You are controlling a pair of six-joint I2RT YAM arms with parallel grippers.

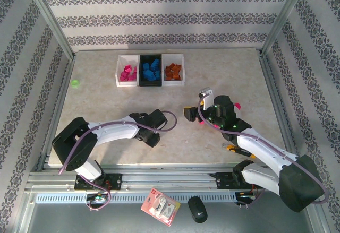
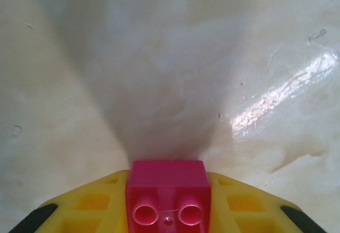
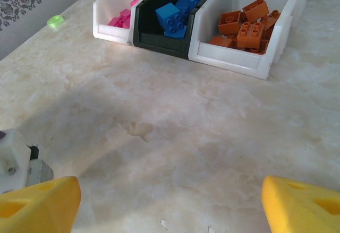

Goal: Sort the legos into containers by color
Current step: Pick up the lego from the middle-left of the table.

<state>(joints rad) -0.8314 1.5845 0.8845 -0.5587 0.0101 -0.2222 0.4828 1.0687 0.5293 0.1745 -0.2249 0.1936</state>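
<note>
I should raise my left gripper, carry the magenta-pink lego outward and release it over the white bin at the back, because that bin already holds magenta legos.
A magenta lego (image 2: 169,193) sits studs toward the camera between the yellow fingers (image 2: 85,212) of my left gripper (image 2: 169,190), which is shut on it just above the table. In the top view the left gripper (image 1: 151,134) is low at the table's near middle. My right gripper (image 3: 170,206) stands open over bare table, and from above it (image 1: 190,114) is right of centre. The containers stand in a row at the back: a white bin (image 3: 112,11) with magenta legos, a black bin (image 3: 159,37) with blue legos (image 3: 171,16), and a white bin (image 3: 234,63) with orange legos (image 3: 244,23).
A small green bit (image 1: 75,83) lies at the far left (image 3: 54,20). A neon pink piece (image 1: 237,105) lies beside the right arm. Metal frame posts and patterned walls close in the table (image 1: 106,105). A card packet (image 1: 160,206) and a black object (image 1: 197,209) lie below the front rail.
</note>
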